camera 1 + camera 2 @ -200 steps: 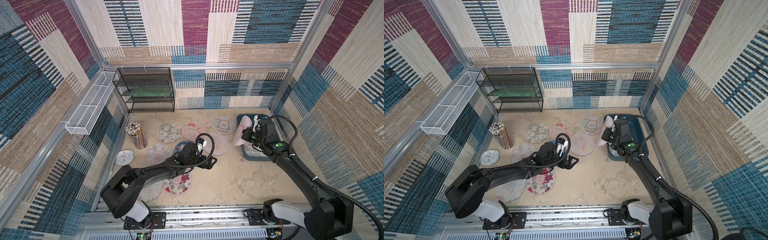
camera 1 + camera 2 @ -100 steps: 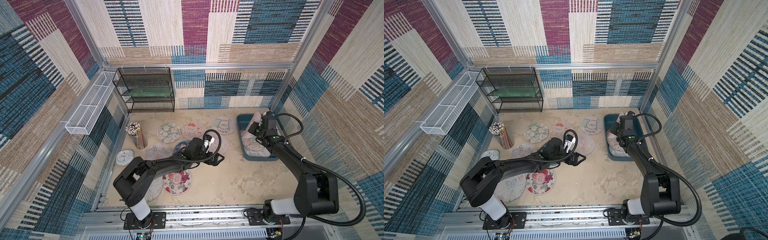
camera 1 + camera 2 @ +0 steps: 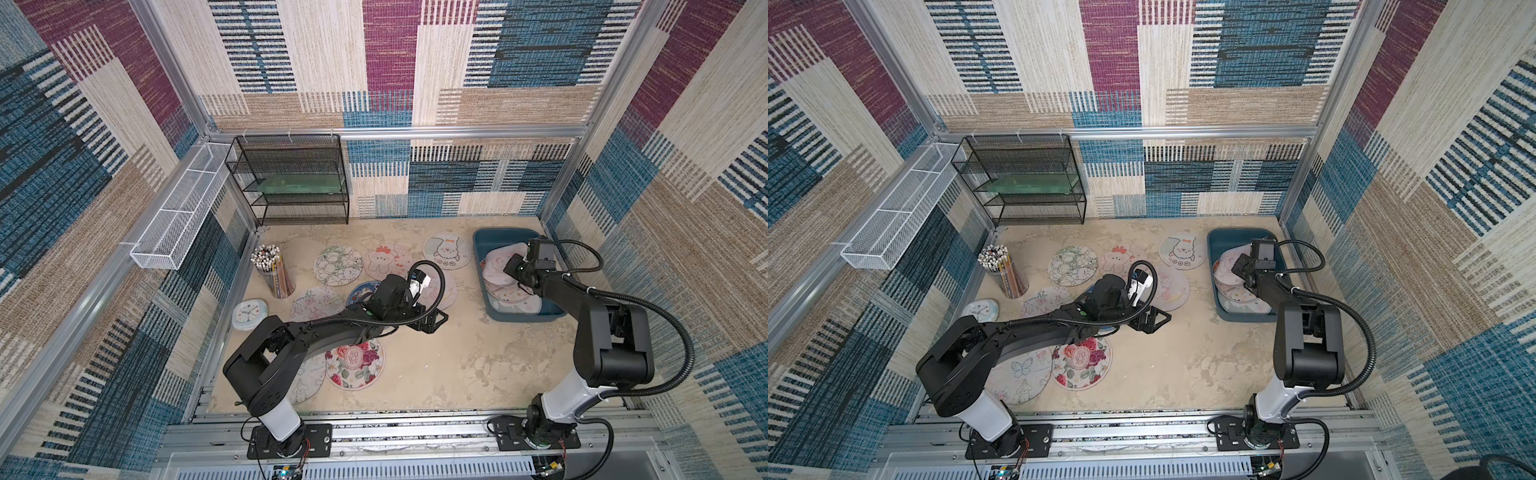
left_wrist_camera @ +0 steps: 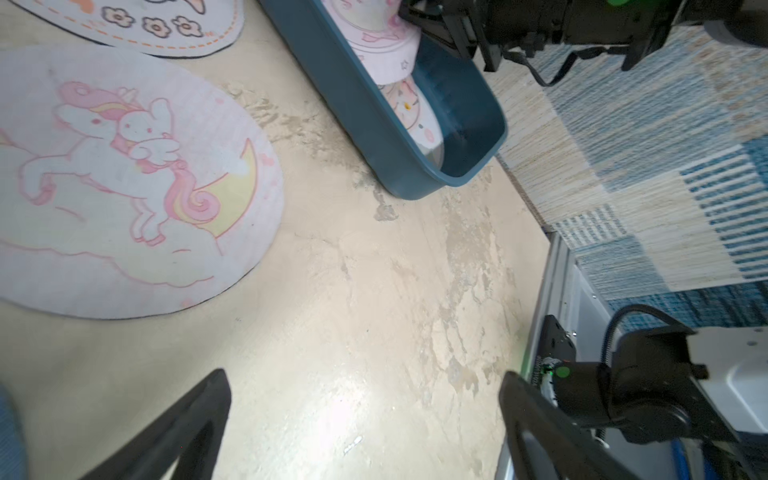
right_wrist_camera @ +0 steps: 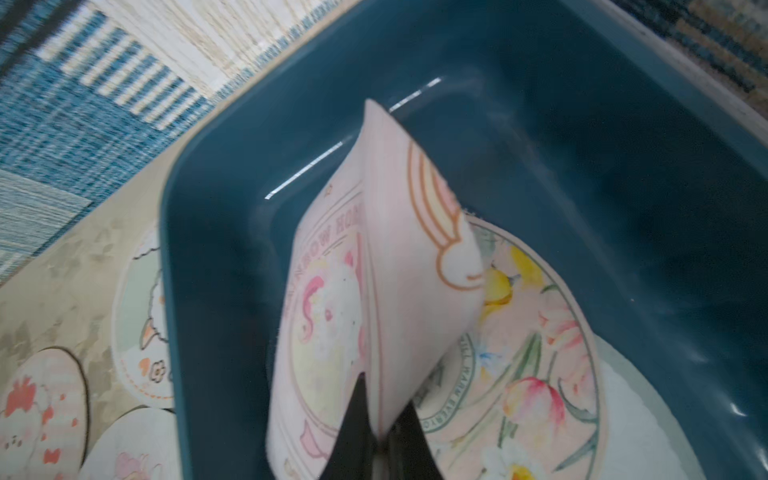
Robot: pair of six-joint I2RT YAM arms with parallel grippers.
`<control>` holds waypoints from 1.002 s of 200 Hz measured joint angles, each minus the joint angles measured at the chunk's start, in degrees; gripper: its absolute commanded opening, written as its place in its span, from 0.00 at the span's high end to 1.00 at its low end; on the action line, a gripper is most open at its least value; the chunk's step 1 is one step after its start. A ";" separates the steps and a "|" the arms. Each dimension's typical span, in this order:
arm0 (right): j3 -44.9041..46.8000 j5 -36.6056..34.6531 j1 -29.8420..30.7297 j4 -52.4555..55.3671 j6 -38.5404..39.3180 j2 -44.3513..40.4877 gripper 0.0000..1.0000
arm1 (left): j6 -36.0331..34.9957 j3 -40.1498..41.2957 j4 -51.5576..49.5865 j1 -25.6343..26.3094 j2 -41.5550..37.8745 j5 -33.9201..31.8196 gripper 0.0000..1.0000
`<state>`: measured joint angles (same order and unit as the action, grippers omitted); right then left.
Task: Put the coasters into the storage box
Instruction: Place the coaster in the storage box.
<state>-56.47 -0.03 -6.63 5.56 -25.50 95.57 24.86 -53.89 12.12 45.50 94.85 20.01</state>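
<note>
Next, my right gripper eases slightly back over the tulip coaster [image 3: 504, 291] just below and releases the folded pink coaster, already inside the box's sides.
The teal storage box [image 3: 482, 243] [image 3: 1214, 245] stands at the back right with a few coasters lying in it, a tulip-printed one [image 5: 532, 353] on top. My right gripper [image 3: 510, 266] [image 5: 384, 390] is inside the box, shut on a folded pink coaster [image 5: 395, 270] that hangs over the tulip one. My left gripper [image 3: 434, 322] [image 4: 365, 376] is open over bare floor beside the unicorn coaster [image 4: 124, 178]. Several more coasters lie on the floor: lamb [image 3: 446, 250], pink bear [image 3: 386, 259], green line-drawn [image 3: 337, 266], rose-printed [image 3: 353, 361], butterfly [image 3: 1021, 374].
A black wire rack [image 3: 291, 183] stands at the back left, with a white mesh tray [image 3: 178, 216] on the left wall. A cup of pencils [image 3: 274, 270] and a pale-blue clock [image 3: 249, 314] sit by the left wall. Patterned walls close in on three sides.
My right gripper has carried the pink coaster from over the box's left rim further into the box. The left arm has stretched slightly to the right, still open.
</note>
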 measured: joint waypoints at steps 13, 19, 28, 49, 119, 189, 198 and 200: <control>0.39 0.04 -0.63 0.44 0.00 0.83 0.99 | -0.33 0.00 -0.39 0.00 -0.28 -0.39 0.00; 0.42 0.04 -0.81 0.79 0.00 1.20 0.99 | -0.48 0.00 -0.48 -0.02 -0.39 -0.57 0.00; 0.42 0.04 -0.98 1.25 0.00 1.66 0.99 | -0.74 -0.02 -0.70 -0.02 -0.61 -1.20 0.00; 0.68 0.02 -1.49 2.21 -0.04 2.14 0.97 | -1.03 -0.09 -1.46 -0.02 -0.90 -1.84 0.00; 1.79 -0.63 -2.01 4.72 -0.20 0.70 0.51 | -1.03 -0.92 -2.80 -0.02 -0.39 -2.10 0.00; 5.33 -0.44 0.87 5.92 0.17 -11.04 0.05 | -0.46 -4.22 -4.72 -0.02 2.23 -3.56 0.00; 5.40 -0.55 1.99 6.16 0.20 -12.46 0.05 | 0.02 -5.03 -5.35 -0.02 2.75 -3.54 0.00; 5.40 -0.61 2.27 6.27 0.20 -12.79 0.05 | 0.22 -5.27 -5.53 -0.02 2.91 -3.56 0.00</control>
<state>-51.07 -0.64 -4.36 11.84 -25.30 82.78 25.08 -59.16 6.59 45.47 97.76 16.45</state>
